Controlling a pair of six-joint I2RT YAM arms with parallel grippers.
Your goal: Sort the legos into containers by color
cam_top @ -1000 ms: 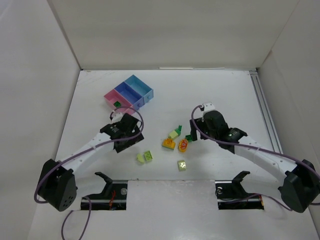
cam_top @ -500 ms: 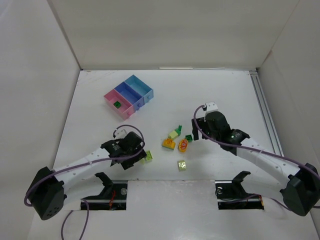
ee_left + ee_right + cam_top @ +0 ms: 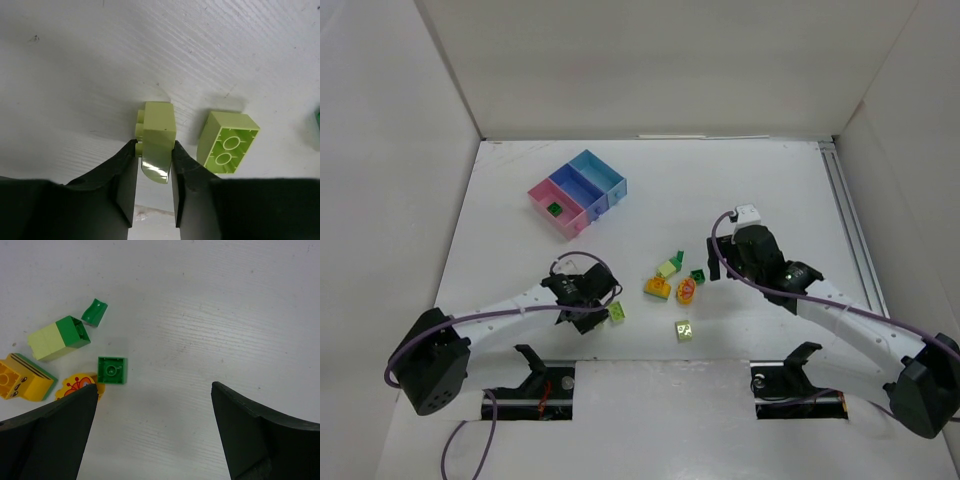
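Observation:
I should lift the lime lego with my left gripper next, carry it outward above the empty middle blue compartment [image 3: 578, 189] and let go of it inside.
My left gripper [image 3: 155, 151] is shut on a lime lego [image 3: 159, 128] that lies on the table, one finger against each side. In the top view this gripper [image 3: 596, 311] hides that piece. A second lime lego [image 3: 228, 145] lies just to its right, hollow side showing [image 3: 617, 312]. My right gripper [image 3: 154, 387] hangs open over bare table, right of a dark green square lego [image 3: 112, 370]. The containers stand at the back left: a pink compartment [image 3: 570, 228] with a dark green lego [image 3: 554, 209] in it, and blue compartments [image 3: 597, 170].
Between the arms lie a lime-and-green brick [image 3: 59, 337], a small dark green piece [image 3: 94, 311], an orange-yellow brick [image 3: 22, 382] and an orange round piece [image 3: 686, 290]. Another lime lego [image 3: 684, 329] lies nearer the front edge. White walls enclose the table.
My left arm swung from near the containers down to the two lime legos, and its jaws closed on one. The right gripper shifted slightly and stayed open.

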